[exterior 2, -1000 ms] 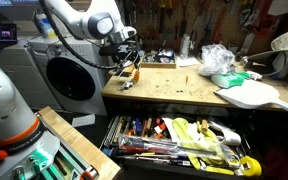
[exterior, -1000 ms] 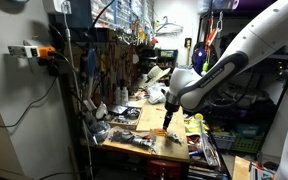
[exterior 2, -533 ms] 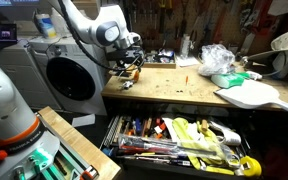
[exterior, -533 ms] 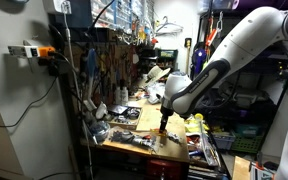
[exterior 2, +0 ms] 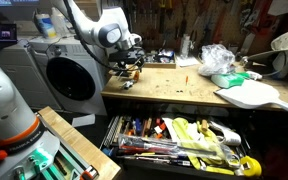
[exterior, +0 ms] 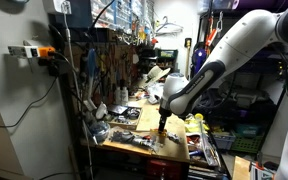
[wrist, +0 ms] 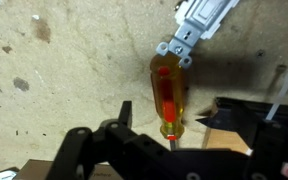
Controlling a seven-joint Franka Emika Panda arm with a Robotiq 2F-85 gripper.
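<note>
My open gripper is above the amber handle point(wrist: 168, 92), which is lined up with the gap between its fingers, so I will lower it onto the handle.
An amber-handled screwdriver point(wrist: 167, 95) with a red core lies on the worn workbench top point(wrist: 64, 70). Its shaft end points toward my gripper point(wrist: 174, 135) and is hidden under it. The gripper's black fingers are spread on either side of the screwdriver's lower end and do not touch it, so it is open. In both exterior views the gripper point(exterior: 162, 124) point(exterior 2: 130, 72) hangs low over the end of the workbench. A grey metal bracket point(wrist: 196, 30) lies just beyond the handle.
A pale wooden piece point(wrist: 229, 140) lies beside the gripper. A pegboard of tools point(exterior: 104, 60) stands behind the bench. An open drawer full of tools point(exterior 2: 179, 140) juts out below. A washing machine point(exterior 2: 69, 75) stands beside the bench, and a plastic bag point(exterior 2: 216, 58) and white dustpan point(exterior 2: 249, 95) lie on it.
The arm has swung and lowered a little over the bench end, bringing the gripper down toward the surface. Over the last half second it has hardly moved.
</note>
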